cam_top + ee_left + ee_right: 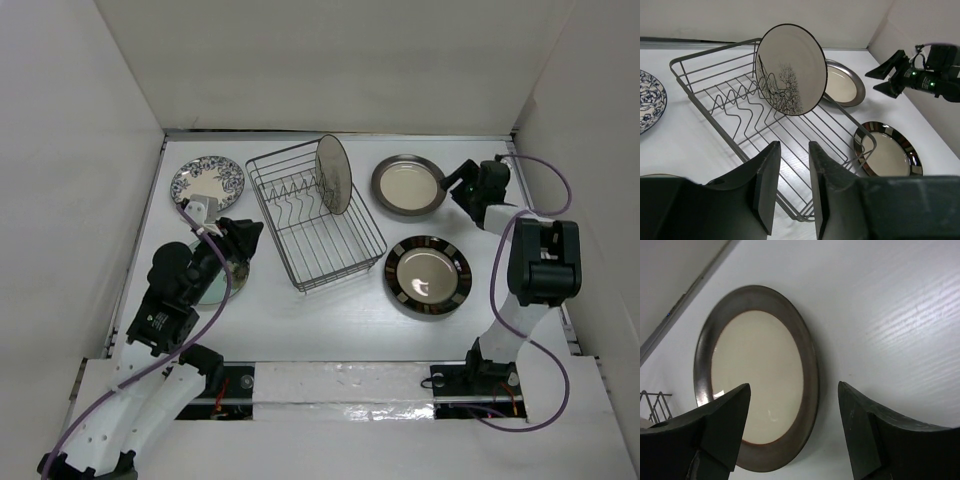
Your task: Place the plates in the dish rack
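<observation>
My right gripper is above the flat cream plate's rim (440, 190) (811, 385) with its fingers open, and it will next go down and to the left in the top view, with its fingers on both sides of the plate's rim.
The wire dish rack (330, 245) stands mid-table with one dark-rimmed cream plate (333, 175) upright in its tines; in the left wrist view this plate (790, 67) shows a tree drawing. A blue-floral plate (207, 180) lies flat to the rack's left. The pale green plate (214, 287) lies mostly hidden under my left arm. Right of the rack lie another dark-rimmed cream plate (408, 185) and the black gold-marked plate (428, 275). My left gripper (250, 238) hovers by the rack's left side, narrowly open and empty (794, 150). My right gripper (794, 386) is open wide over the cream plate's (757, 375) right rim.
White walls enclose the table on the left, back and right. The right arm's purple cable (545, 190) loops near the right wall. In the left wrist view the rack's near corner (805, 215) sits just below my fingers, and the right gripper (885, 80) shows beyond the plates.
</observation>
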### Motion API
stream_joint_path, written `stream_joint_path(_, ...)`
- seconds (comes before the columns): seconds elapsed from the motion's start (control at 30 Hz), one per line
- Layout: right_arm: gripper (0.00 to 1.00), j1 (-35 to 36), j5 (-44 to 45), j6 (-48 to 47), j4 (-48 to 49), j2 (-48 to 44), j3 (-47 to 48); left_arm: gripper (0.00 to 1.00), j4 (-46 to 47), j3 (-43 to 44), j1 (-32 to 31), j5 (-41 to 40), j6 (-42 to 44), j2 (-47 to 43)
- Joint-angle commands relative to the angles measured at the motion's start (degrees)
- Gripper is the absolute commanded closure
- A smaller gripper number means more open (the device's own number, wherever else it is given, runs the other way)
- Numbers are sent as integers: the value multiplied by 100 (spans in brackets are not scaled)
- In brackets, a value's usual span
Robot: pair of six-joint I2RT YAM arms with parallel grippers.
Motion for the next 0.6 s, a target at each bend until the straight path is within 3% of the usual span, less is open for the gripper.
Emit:
stream_joint_path(0.0,24,-124,-677,565,494,287,128,73,250,102,-25,2,30,-13)
stream_joint_path(0.13,25,-247,-1072,908,889,718,57,71,250,101,-25,107,30,22)
stream_joint_path(0.43,39,-300,-1846,1391,1338,1580,382,70,250,119,28,55,39,93)
stream_joint_path(0.53,64,-300,-1882,1453,1329,1685,470,70,233,119,28,19,48,110)
stream_joint_path(0.57,78,-300,-1855,1471,1347,1677,435,70,224,128,28,54,39,119)
